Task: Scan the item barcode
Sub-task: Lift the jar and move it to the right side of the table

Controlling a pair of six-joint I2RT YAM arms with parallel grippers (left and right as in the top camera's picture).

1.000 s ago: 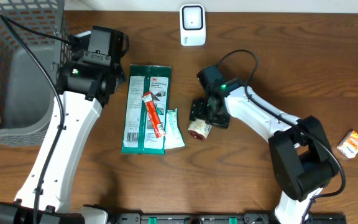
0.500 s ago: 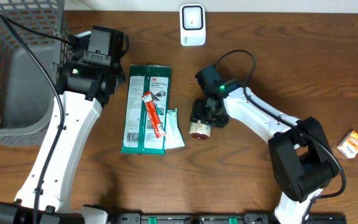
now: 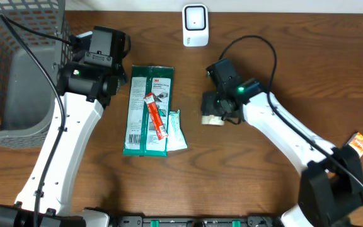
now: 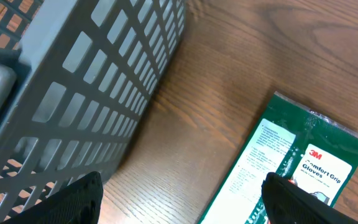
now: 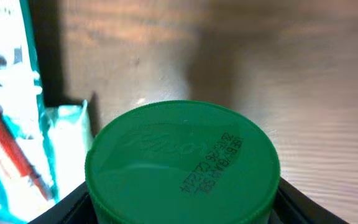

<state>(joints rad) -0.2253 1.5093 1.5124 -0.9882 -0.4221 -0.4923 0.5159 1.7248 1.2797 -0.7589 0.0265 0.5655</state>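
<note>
The robot's right gripper will next turn and bring the jar away from the packets, down onto the bare wood on the orange box's side (image 3: 288, 99) (image 5: 325, 106), as that spot is clear.
The item is a small jar with a green lid (image 5: 180, 158) that carries a printed date code. My right gripper (image 5: 182, 206) is shut on it, with a black finger on each side of the lid. From overhead the jar (image 3: 211, 118) shows pale under the right gripper (image 3: 221, 108), right of the packets. Its barcode is hidden. The white scanner (image 3: 195, 25) stands at the table's far edge. My left gripper (image 4: 182, 200) is open and empty over bare wood, between the basket and the green glove pack; overhead it (image 3: 103, 63) sits under its camera.
A grey plastic basket (image 3: 17, 69) fills the left edge. A green glove pack (image 3: 149, 110) lies in the middle with a red stick packet (image 3: 155, 115) on it and a small white-green sachet (image 3: 176, 129) beside it. An orange box (image 3: 358, 145) lies far right.
My right gripper has shut on the jar that lay on the table and moved up and to the right with it. The left arm has not moved.
</note>
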